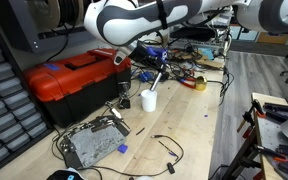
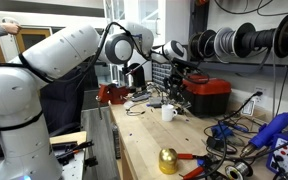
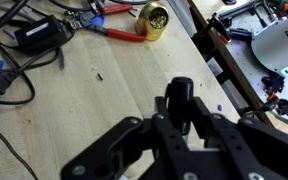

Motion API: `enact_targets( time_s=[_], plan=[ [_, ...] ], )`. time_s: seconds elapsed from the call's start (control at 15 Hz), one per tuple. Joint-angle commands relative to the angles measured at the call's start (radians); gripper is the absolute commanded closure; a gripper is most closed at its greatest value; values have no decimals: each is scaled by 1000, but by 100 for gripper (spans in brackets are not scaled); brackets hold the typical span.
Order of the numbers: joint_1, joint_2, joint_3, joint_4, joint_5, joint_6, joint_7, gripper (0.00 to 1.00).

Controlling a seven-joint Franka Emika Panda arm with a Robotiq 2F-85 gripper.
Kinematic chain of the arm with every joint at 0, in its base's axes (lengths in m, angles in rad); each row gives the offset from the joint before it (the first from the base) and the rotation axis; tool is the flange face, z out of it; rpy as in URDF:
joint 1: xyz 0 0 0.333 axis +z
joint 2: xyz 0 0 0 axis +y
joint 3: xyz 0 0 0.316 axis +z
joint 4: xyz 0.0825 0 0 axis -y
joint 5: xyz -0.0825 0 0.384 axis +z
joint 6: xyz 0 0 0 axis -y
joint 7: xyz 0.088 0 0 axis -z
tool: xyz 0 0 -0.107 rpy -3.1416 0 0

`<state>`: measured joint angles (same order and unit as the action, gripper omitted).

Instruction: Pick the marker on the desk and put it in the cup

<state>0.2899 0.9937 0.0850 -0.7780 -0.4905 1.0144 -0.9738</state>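
Next, my gripper lowers slightly toward the white cup's opening (image 1: 150,93), then releases the dark marker there.
My gripper (image 1: 159,68) hangs just above the small white cup (image 1: 149,99) on the light wooden desk (image 1: 184,125). It is shut on the silver marker (image 1: 155,86) with a black end, which points down toward the cup's mouth. In an exterior view the gripper (image 2: 174,88) is over the cup (image 2: 168,113). In the wrist view the black fingers (image 3: 180,118) clamp the silver marker (image 3: 179,98); the cup is hidden behind them.
A red toolbox (image 1: 74,80) stands close beside the cup and also shows in an exterior view (image 2: 206,92). A grey circuit board (image 1: 92,143), black cables (image 1: 164,148) and a gold bell-like object (image 3: 154,20) lie on the desk.
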Motion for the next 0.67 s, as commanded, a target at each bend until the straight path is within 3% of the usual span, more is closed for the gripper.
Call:
enact_targets(
  time_s=[0.0, 0.53, 0.6],
  plan=[
    [26, 46, -20, 82, 3, -59, -25, 93],
    [40, 75, -2, 98, -8, -56, -59, 93],
    [43, 77, -2, 100, -7, -55, -61, 87]
  ],
)
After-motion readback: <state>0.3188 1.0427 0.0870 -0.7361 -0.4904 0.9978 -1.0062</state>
